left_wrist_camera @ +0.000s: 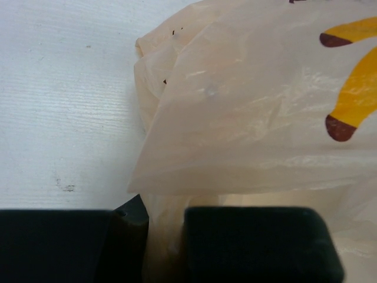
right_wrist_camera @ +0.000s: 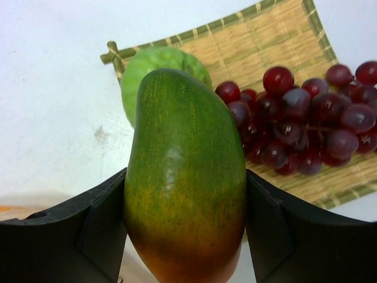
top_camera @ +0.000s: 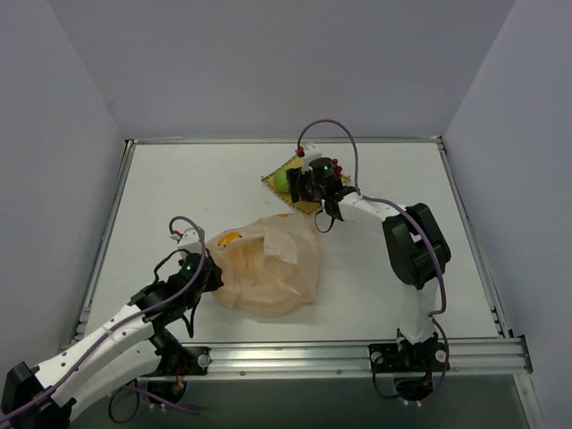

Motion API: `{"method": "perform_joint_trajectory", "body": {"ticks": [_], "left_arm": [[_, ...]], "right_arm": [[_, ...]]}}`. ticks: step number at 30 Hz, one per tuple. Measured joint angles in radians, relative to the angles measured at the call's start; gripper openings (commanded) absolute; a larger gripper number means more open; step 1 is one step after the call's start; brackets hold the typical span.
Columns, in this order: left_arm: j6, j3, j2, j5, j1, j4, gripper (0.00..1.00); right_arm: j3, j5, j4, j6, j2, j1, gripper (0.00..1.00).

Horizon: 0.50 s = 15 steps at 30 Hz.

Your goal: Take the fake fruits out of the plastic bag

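The right gripper brings the green-orange mango down beside the grape bunch [right_wrist_camera: 306, 112] on the bamboo tray's near part next and releases it, as the tray lies below.
My right gripper [right_wrist_camera: 185, 212] is shut on the green-orange mango [right_wrist_camera: 182, 177] and holds it over the near edge of a woven bamboo tray [right_wrist_camera: 265, 41]. On the tray lie a round green fruit [right_wrist_camera: 162, 62] and the dark red grape bunch [right_wrist_camera: 306, 112]. In the top view the right gripper [top_camera: 313, 185] is over the tray [top_camera: 279, 190], with the green fruit [top_camera: 282, 179] beside it. My left gripper [left_wrist_camera: 165, 247] is shut on a fold of the translucent plastic bag [left_wrist_camera: 253, 118] printed with yellow bananas. The bag [top_camera: 268, 264] lies mid-table, the left gripper [top_camera: 204, 273] at its left edge. The second round green fruit is not visible.
The white table [top_camera: 179, 197] is bounded by grey walls behind and at both sides, with a metal rail [top_camera: 357, 353] along the near edge. The right arm's elbow [top_camera: 413, 246] stands to the right of the bag.
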<state>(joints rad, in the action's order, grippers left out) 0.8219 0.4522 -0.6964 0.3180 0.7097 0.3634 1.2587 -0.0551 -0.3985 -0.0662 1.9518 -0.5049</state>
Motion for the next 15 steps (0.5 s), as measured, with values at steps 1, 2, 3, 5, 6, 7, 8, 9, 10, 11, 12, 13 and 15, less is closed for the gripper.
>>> {"method": "perform_joint_trajectory", "body": {"ticks": [1,2,3,5,6,7,8,9,10,11,12,13,15], "left_arm": [[0.0,0.0,-0.001,-0.001,0.0,0.0,0.03],[-0.002,0.0,-0.003,-0.001,-0.002,0.0,0.02],[-0.003,0.0,-0.005,-0.002,-0.003,0.0,0.02],[-0.006,0.0,-0.008,-0.003,-0.004,0.0,0.02],[-0.008,0.0,-0.008,-0.003,-0.004,0.0,0.02],[-0.009,0.0,-0.008,-0.003,-0.004,-0.001,0.02],[-0.011,0.0,-0.008,-0.003,-0.004,-0.001,0.02],[-0.011,0.0,-0.009,-0.003,-0.004,-0.001,0.02],[-0.012,0.0,-0.009,-0.003,-0.004,-0.002,0.02],[-0.012,0.0,-0.01,-0.003,-0.004,-0.003,0.02],[-0.013,0.0,-0.011,-0.005,-0.004,-0.005,0.02],[-0.014,0.0,-0.014,-0.006,-0.005,-0.008,0.02],[-0.017,0.0,-0.019,-0.008,-0.004,-0.013,0.02]], "right_arm": [[0.021,0.004,0.0,0.01,0.015,0.001,0.3],[0.039,0.006,0.001,0.02,0.034,0.002,0.31],[0.058,0.01,0.006,0.034,0.052,0.003,0.31],[0.087,0.015,0.019,0.058,0.087,0.007,0.32],[0.094,0.017,0.026,0.069,0.101,0.008,0.32],[0.097,0.019,0.031,0.079,0.111,0.008,0.33],[0.099,0.019,0.037,0.09,0.121,0.008,0.33],[0.099,0.02,0.047,0.1,0.125,0.009,0.34],[0.099,0.022,0.06,0.111,0.128,0.011,0.38],[0.099,0.024,0.069,0.122,0.128,0.01,0.42],[0.099,0.027,0.073,0.132,0.128,0.011,0.47],[0.099,0.031,0.074,0.142,0.128,0.012,0.6],[0.099,0.043,0.076,0.157,0.128,0.015,0.71]]}}
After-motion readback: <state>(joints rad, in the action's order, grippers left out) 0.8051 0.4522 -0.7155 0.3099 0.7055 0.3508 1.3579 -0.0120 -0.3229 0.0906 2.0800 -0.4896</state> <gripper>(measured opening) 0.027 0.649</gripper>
